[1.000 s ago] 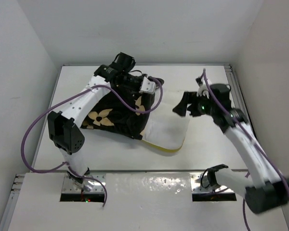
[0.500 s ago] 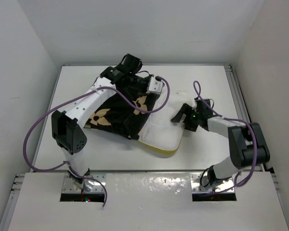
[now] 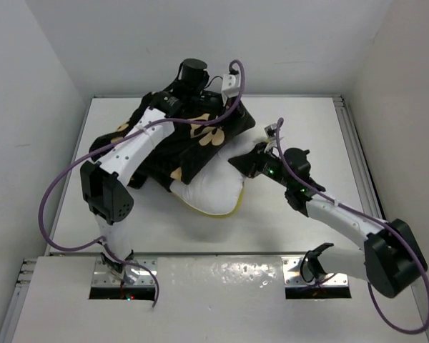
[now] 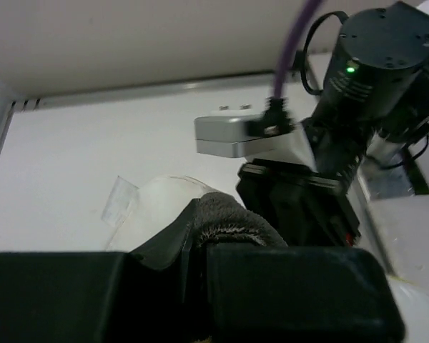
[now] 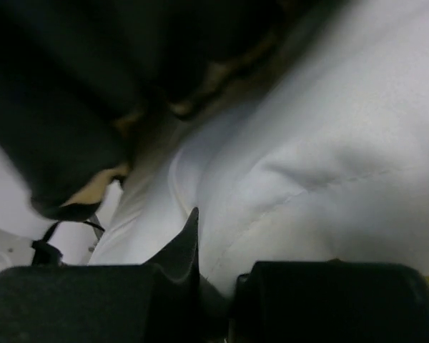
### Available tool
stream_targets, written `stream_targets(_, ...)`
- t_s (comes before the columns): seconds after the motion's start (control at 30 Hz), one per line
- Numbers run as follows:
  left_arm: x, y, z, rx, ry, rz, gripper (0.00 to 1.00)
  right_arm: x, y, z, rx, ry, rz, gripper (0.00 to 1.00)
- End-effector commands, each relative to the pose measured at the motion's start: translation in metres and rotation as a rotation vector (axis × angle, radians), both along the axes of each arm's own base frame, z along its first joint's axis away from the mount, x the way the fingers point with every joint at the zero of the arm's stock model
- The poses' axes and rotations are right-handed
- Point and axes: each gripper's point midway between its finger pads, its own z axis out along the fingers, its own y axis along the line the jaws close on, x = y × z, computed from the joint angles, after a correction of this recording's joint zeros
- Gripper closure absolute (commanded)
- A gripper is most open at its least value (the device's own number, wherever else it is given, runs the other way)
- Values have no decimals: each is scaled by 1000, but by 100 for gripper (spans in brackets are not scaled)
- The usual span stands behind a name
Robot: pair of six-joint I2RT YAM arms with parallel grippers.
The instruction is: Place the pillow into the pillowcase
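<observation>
I will carry the pillow's edge in my right gripper toward the pillowcase's opening [image 3: 224, 148] [image 5: 207, 107] next, and release it there.
The black pillowcase [image 3: 173, 146] with tan flowers lies bunched at the back left of the table. The cream-white pillow [image 3: 213, 187] sticks out of its opening toward the front, its yellow band [image 3: 218, 213] along the near edge. My left gripper [image 3: 223, 114] is shut on the pillowcase's upper edge and holds it raised; the left wrist view shows the velvety fabric [image 4: 232, 218] pinched in the left gripper [image 4: 200, 239]. My right gripper [image 3: 247, 161] is shut on the pillow's right edge. In the right wrist view, white pillow cloth [image 5: 307, 157] fills the right gripper [image 5: 218, 282].
White walls enclose the white table [image 3: 307, 121] on three sides. A metal rail [image 3: 347, 136] runs along its right edge. Purple cables [image 3: 57, 186] loop off both arms. The right arm's wrist camera [image 4: 236, 136] sits close in front of the left gripper.
The right gripper moved left onto the pillow and shut on its edge. The left arm lifted the pillowcase edge up and back. The pillow slid left, deeper under the case.
</observation>
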Motion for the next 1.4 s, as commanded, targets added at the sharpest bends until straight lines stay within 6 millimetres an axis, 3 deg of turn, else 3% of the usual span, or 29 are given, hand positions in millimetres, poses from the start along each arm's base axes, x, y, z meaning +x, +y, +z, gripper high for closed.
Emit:
stream_targets(0.0,-68,-21,102,-250,-58,-316,100,-8,19,129,140,-520,43,100)
stream_targets(0.1,-90,-24,127,-276,-78,-364,100,-12,21,147,165,-593,-3,100)
stream_targets(0.23,-131,-30,135,-258,-18,-490,100,13,11,167,160,-628,-146,100)
stream_targets(0.33,-156,-33,139,-259,-14,-554,100,46,4,164,149,-558,-287,100)
stream_targets(0.37,-160,-35,141,-266,-25,-556,100,58,2,154,153,-513,-329,100)
stream_targets(0.43,-158,-36,143,-269,-38,-525,100,81,-12,152,173,-467,-423,100)
stream_targets(0.5,-141,-43,145,-282,-145,-430,100,109,-22,154,198,-409,-516,100)
stream_targets(0.53,-141,-40,137,-225,-121,-391,100,120,-22,136,131,-337,-545,100)
stream_targets(0.6,-126,-50,122,-166,-272,-305,100,143,-31,137,113,-270,-649,100)
stream_targets(0.63,-129,-48,110,-119,-245,-294,100,154,-34,113,71,-211,-666,100)
stream_targets(0.7,-132,-40,109,-115,-229,-292,100,166,-41,91,142,-127,-667,100)
stream_targets(0.83,-142,-27,115,-99,-293,-293,100,177,-56,56,172,-2,-689,100)
stream_targets(0.9,-146,-21,120,-107,-270,-300,100,186,-60,55,173,15,-698,100)
stream_targets(0.93,-148,-18,123,-113,-258,-305,100,190,-61,40,153,56,-706,100)
stream_targets(1.17,-174,-8,141,-154,-260,-385,100,218,-86,23,251,175,-803,100)
stream_targets(1.27,-164,-6,117,-91,-284,-360,100,209,-71,18,208,175,-746,100)
stream_targets(1.3,-158,-3,89,-23,-241,-350,100,200,-68,11,183,181,-728,100)
stream_targets(1.33,-148,4,79,1,-304,-331,97,190,-60,9,172,183,-688,100)
stream_targets(1.37,-135,9,62,65,-328,-282,92,170,-51,-16,118,212,-644,100)
